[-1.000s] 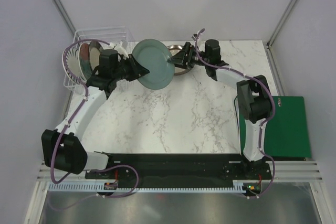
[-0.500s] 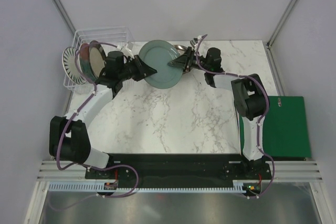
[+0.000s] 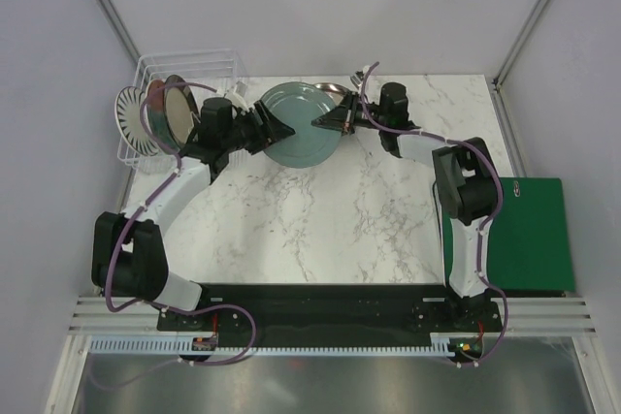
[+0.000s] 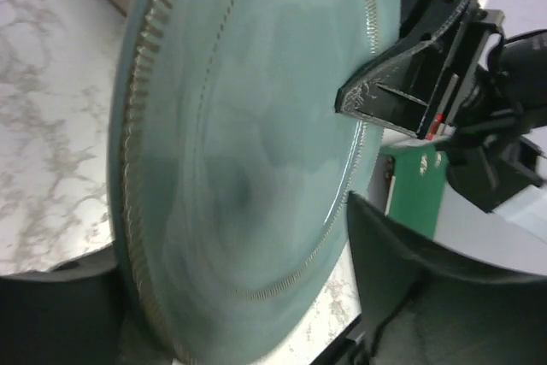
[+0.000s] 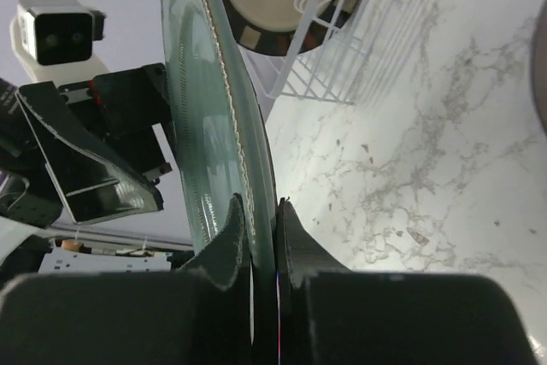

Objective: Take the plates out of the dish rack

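Note:
My right gripper holds the grey-teal plate and will next move outward and down to release it on top of the brown plate, since that plate is below the gripper and farther outward.
A grey-teal plate hangs tilted above the back of the table, between the two arms. My right gripper is shut on its right rim; in the right wrist view the fingertips pinch the plate's edge. My left gripper stands open around the left rim. In the left wrist view its dark finger is apart from the plate face. The white wire dish rack at the back left holds a striped plate and a beige-centred brown plate, with another between them.
A brown plate lies on the marble table behind the held plate. A flat green board lies at the right edge. The enclosure's grey walls close in the back and both sides.
The right gripper has closed on the grey-teal plate's rim and the left gripper's jaws have opened off it. The plate has shifted a little right and tipped flatter.

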Motion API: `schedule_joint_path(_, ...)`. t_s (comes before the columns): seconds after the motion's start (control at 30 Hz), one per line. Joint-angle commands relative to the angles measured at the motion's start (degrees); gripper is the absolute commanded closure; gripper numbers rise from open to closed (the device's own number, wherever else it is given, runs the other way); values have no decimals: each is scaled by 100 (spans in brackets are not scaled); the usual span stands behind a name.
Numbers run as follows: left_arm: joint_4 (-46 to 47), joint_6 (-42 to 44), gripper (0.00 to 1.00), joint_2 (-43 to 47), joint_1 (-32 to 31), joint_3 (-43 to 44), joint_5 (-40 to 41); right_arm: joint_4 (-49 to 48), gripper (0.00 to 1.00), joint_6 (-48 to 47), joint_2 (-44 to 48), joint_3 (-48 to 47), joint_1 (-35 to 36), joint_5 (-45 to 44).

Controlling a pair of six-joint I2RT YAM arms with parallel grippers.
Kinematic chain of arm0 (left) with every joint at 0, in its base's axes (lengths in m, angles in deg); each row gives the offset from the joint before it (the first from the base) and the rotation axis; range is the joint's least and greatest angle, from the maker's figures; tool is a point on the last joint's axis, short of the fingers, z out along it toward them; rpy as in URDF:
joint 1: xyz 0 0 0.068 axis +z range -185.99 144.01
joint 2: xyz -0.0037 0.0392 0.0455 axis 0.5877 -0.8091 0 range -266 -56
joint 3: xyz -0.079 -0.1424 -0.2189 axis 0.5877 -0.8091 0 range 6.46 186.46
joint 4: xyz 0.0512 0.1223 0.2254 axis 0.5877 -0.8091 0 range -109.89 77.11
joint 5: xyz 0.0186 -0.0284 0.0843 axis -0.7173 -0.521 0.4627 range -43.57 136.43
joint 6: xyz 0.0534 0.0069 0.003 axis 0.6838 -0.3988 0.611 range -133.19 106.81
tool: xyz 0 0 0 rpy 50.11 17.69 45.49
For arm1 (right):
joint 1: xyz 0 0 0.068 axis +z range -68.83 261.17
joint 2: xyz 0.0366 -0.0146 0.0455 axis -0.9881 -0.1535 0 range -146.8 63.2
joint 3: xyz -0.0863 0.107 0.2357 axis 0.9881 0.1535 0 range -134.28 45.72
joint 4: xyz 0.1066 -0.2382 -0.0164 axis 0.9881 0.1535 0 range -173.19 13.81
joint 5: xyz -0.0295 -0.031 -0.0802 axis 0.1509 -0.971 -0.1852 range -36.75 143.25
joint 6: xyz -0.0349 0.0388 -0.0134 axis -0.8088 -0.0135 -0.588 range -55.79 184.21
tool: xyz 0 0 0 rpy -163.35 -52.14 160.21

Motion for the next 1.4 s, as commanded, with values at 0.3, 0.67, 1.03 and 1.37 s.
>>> schedule_joint_path(0.3,-1018,2091,20,537,19,1012,3209,3028,100,-1599,-589,-2562,-890,-1215)
schedule_joint_path(0.67,-1063,2875,12,194,907,1461,4547,3778,100,-1555,-2533,-4569,-890,-1462)
schedule_joint_path(1.03,-992,3331,12,-377,1329,1848,5241,4225,100,-1739,-3202,-5298,-855,-1646)
schedule_joint_path(1.37,-1098,3271,8,-579,1698,1778,5470,4498,87,-1809,-3467,-5590,-732,-1681)
